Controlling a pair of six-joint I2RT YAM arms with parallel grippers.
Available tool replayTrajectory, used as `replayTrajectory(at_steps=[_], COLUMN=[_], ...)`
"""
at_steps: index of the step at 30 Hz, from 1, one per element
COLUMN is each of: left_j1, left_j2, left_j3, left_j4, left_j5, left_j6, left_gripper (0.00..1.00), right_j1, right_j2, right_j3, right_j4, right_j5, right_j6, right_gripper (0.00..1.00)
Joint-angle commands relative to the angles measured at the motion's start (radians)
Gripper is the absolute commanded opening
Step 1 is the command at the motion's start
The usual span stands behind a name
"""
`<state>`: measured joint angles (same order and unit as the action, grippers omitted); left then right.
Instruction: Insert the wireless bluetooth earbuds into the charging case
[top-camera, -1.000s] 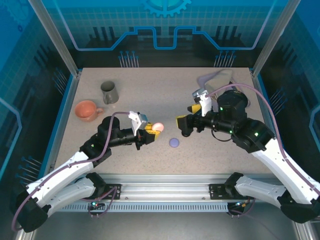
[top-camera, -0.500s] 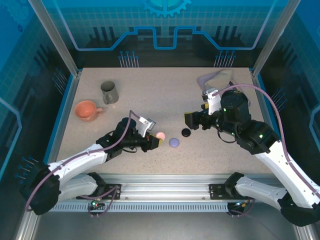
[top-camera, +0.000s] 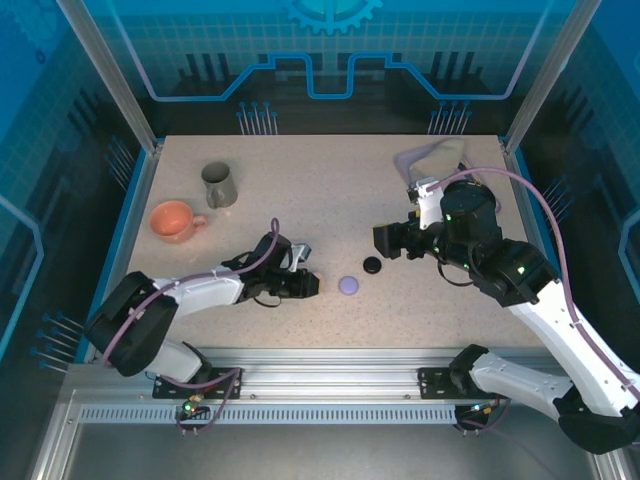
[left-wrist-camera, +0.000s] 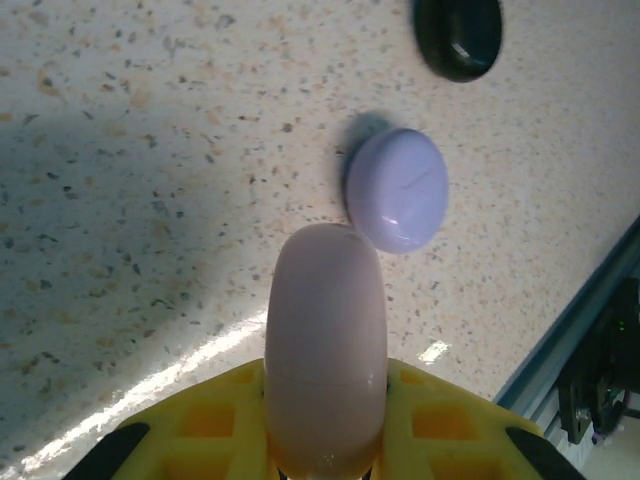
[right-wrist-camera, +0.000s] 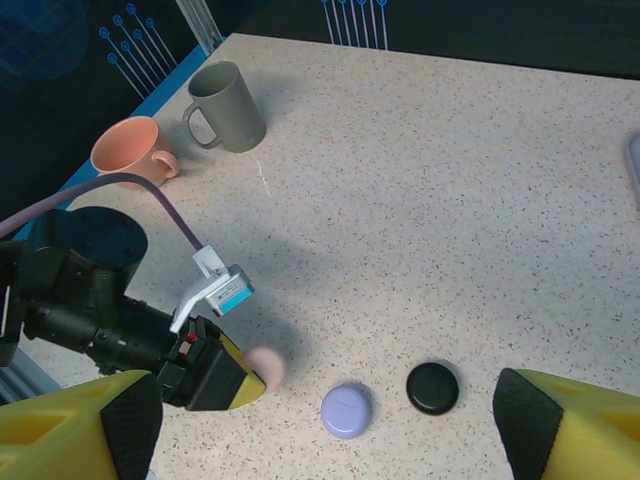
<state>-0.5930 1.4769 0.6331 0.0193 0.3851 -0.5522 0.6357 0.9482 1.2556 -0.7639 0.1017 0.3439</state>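
The left gripper moves down beside the lavender case (top-camera: 348, 285) next and releases the closed pinkish-beige case on the tabletop, since the spot there is bare.
The earbuds are out of view; three round charging cases show, all closed. My left gripper (top-camera: 306, 285) is low over the table and shut on the pinkish-beige case (left-wrist-camera: 325, 340), which sticks out from between its yellow fingers (left-wrist-camera: 200, 430). Just ahead of it on the table lies the lavender case (top-camera: 348, 285), with the black case (top-camera: 372, 265) a little beyond. My right gripper (top-camera: 388, 240) hovers open above and right of the black case (right-wrist-camera: 433, 388), nothing between its fingers. From the right wrist I see the pinkish case (right-wrist-camera: 265, 366) beside the lavender case (right-wrist-camera: 347, 410).
A grey mug (top-camera: 219, 185) and an orange cup (top-camera: 174, 221) stand at the far left of the speckled table (top-camera: 330, 180). The metal rail (top-camera: 330, 360) runs along the near edge, close behind the left gripper.
The left arm has stretched out low to the right, bringing the pinkish case down beside the lavender one. The right gripper left the black case on the table, opened wider and drew back right.
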Motion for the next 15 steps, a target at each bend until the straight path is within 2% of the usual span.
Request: replayTrajectory(at_steps=[1,15], left_j1=[0.006,0.007], left_j2=[0.049,0.189], left_j3=[0.067,0.157], left_j4=[-0.032,-0.115], left_j5=[0.047,0.019], left_j6=[-0.042,-0.055], left_gripper=[0.0,0.01], right_j1=[-0.024,-0.063], right_j2=[-0.009,-0.008], right_j3=[-0.02,-0.046], right_j4=[-0.032,-0.046], right_j5=[0.008,-0.015], right_j6=[0.01,0.017], right_gripper=[0.9,0.9])
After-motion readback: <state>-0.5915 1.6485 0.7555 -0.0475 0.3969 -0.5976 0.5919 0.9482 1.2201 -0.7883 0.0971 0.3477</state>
